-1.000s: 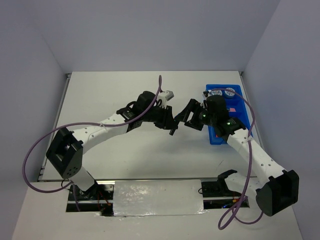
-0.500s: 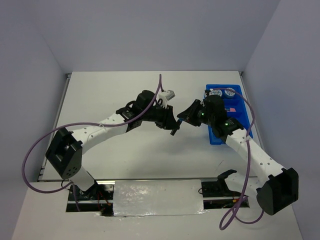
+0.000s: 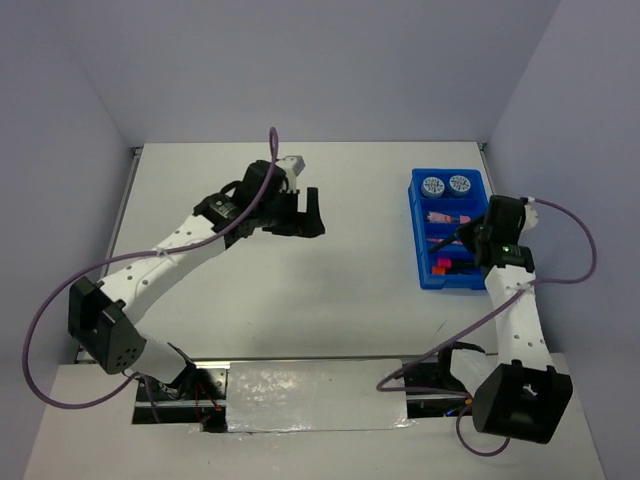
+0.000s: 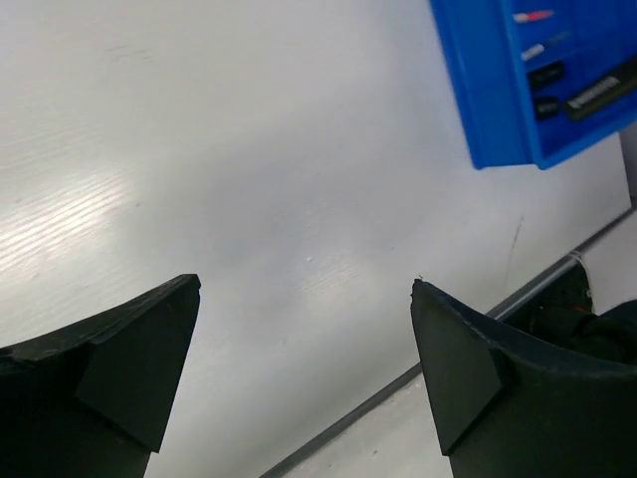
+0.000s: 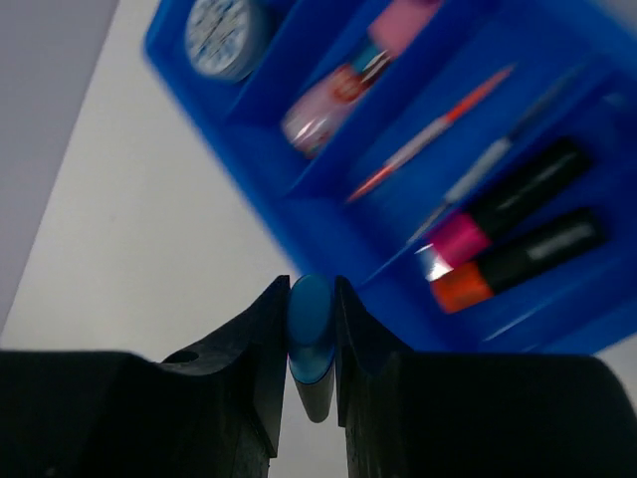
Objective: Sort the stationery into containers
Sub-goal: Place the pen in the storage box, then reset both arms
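My right gripper moves back over the tray's near section (image 3: 458, 277) (image 5: 530, 303) next, where black markers already lie, and releases the blue-ended marker beside the orange-ended one.
The blue tray (image 3: 418, 240) lies at the right of the table. It holds two patterned discs (image 3: 433, 184), a pink case (image 5: 338, 90), a thin pink pen (image 5: 433, 129), a grey pen (image 5: 488, 164), and black markers with a pink end (image 5: 458, 239) and an orange end (image 5: 461, 286). My right gripper (image 5: 312, 286) hangs over the tray's right side, shut on a blue-ended black marker (image 5: 312, 334) that points down between its fingers. My left gripper (image 3: 305, 215) hovers over bare table at the centre-left, jaws wide open with nothing between them (image 4: 307, 289).
The tray's corner (image 4: 488, 100) shows at the top right of the left wrist view, and the table's metal edge strip (image 4: 398, 383) runs below the fingers. Purple cables loop beside both arms. Grey walls close in the table on three sides.
The left gripper opened and let go of the blue-ended marker, then drew back to the left. The right gripper closed on the marker and swung right with it to the tray.
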You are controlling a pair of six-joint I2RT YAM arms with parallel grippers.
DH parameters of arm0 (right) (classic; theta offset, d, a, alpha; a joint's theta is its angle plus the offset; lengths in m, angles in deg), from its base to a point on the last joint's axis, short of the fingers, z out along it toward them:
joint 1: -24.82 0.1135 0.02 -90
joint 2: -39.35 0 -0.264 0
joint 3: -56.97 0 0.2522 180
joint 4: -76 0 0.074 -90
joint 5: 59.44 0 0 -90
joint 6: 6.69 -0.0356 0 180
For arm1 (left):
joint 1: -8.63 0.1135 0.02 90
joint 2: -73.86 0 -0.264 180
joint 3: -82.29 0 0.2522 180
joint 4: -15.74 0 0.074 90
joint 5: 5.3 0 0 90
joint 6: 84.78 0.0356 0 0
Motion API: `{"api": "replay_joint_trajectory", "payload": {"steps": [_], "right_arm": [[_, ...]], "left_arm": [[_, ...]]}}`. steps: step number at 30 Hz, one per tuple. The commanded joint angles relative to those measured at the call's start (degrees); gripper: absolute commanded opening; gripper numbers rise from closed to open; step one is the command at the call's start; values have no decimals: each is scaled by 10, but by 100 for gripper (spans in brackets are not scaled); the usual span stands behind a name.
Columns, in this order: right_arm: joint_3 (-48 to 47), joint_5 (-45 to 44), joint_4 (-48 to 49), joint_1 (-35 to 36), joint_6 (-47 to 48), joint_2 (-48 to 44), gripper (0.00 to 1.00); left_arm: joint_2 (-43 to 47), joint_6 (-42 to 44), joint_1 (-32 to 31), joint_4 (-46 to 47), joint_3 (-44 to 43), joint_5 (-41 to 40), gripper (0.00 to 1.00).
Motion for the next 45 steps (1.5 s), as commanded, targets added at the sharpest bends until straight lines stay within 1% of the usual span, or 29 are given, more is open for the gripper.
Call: {"api": "replay_joint_trajectory", "payload": {"steps": [1,4,7,10,12,13,15,16,18,19,20,21,22,24,27,30,31,32,33,34,35,36,37,38,39,40,42,44,45], "right_arm": [[-4,-74,-39,-87,64,-3,0],[5,-67,-24,-142,74,-1,0],[9,-54,-6,-158,73,15,0],[8,-37,3,-165,71,43,0],[17,-28,17,-166,67,52,4],[18,-26,19,-167,65,59,8],[27,-9,22,-168,63,62,14],[31,-2,24,-168,59,57,28],[44,10,23,-168,51,38,47],[49,16,23,-169,47,30,60],[54,20,20,-167,45,24,68],[55,20,18,-167,45,12,82],[56,28,16,-167,50,8,99],[39,32,-10,-166,56,2,100],[-9,47,-55,-165,97,-15,100],[-92,79,-130,-143,188,-41,100],[-115,80,-156,-122,241,-48,100],[-159,74,-210,-113,266,-57,100],[-177,56,-235,-54,295,-79,100],[-191,16,-256,-19,307,-89,100],[-219,-24,-305,4,316,-101,100],[-229,-31,-327,16,317,-126,100],[-237,-29,-341,25,321,-141,100],[-254,-52,-369,57,322,-172,100],[-263,-56,-381,69,322,-184,100],[-287,-66,-413,114,319,-195,100],[-314,-71,-443,144,316,-216,100],[-368,-79,-497,180,314,-234,100],[-402,-90,-514,189,314,-241,100]], "left_arm": [[53,-17,13,-86,6,-42,99],[79,-23,17,-98,34,-18,99],[98,-26,17,-97,61,9,99],[110,-25,17,-104,72,16,99],[115,-23,17,-121,68,6,99],[116,-21,18,-126,64,4,99],[118,-17,21,-147,53,-5,99],[118,-16,26,-154,49,-8,99],[123,-15,36,-168,40,-22,99],[125,-15,46,-178,39,-26,99],[130,-15,53,-182,36,-29,99],[132,-16,60,-185,35,-34,99],[134,-17,75,-195,34,-44,99],[138,-18,89,-204,30,-53,99],[144,-17,119,-227,16,-112,99],[148,-6,126,-257,-17,-194,99],[149,-2,126,-261,-31,-214,99],[152,3,126,-270,-38,-253,99],[156,4,126,-277,-49,-268,99],[161,7,126,-279,-54,-281,99],[165,5,126,-285,-58,-294,99],[172,1,126,-295,-61,-318,99],[191,-4,126,-300,-62,-328,99],[203,-8,126,-302,-60,-333,99],[214,-11,126,-307,-57,-337,99],[239,-20,126,-312,-51,-339,99],[281,-31,126,-325,-23,-331,99],[309,-44,125,-342,-1,-321,99],[340,-51,125,-369,16,-321,99]]}}
